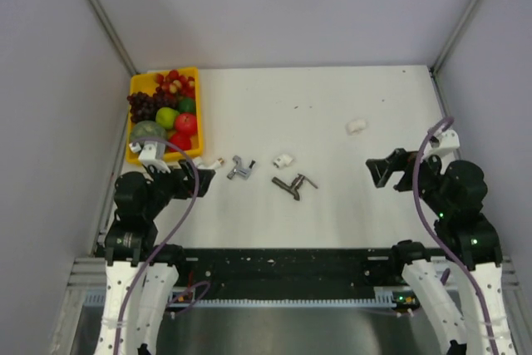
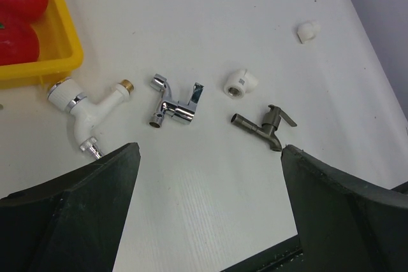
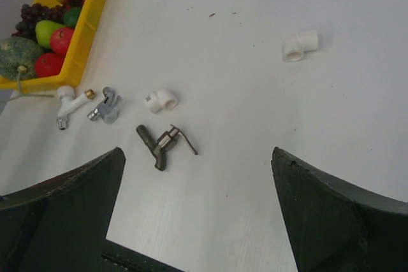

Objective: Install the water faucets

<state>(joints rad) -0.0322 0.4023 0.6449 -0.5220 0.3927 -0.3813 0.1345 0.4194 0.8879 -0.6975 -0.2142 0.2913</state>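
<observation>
I will move my right gripper across and down onto the dark grey lever faucet's body (image 1: 297, 182) (image 3: 166, 140), because that is below my gripper, to its left in the top view.
Three faucets lie in a row on the white table. The white-bodied faucet (image 1: 212, 162) (image 2: 83, 109) (image 3: 69, 103) is leftmost. The silvery faucet (image 1: 241, 170) (image 2: 173, 101) (image 3: 105, 105) lies right of it. The dark grey lever faucet (image 1: 293, 184) (image 2: 264, 125) (image 3: 160, 144) is furthest right. A small white fitting (image 1: 283, 159) (image 2: 241, 83) (image 3: 160, 100) lies between the last two. A white elbow fitting (image 1: 357, 126) (image 2: 308, 31) (image 3: 301, 45) lies apart at the right. My left gripper (image 1: 198, 180) (image 2: 209, 151) is open and empty just short of the faucets. My right gripper (image 1: 384, 170) (image 3: 196, 154) is open and empty, well right of them.
A yellow tray (image 1: 199, 106) (image 2: 64, 36) (image 3: 89, 30) of toy fruit stands at the back left, close beside the white-bodied faucet. Grey walls close the table on the left, right and back. A black rail runs along the near edge.
</observation>
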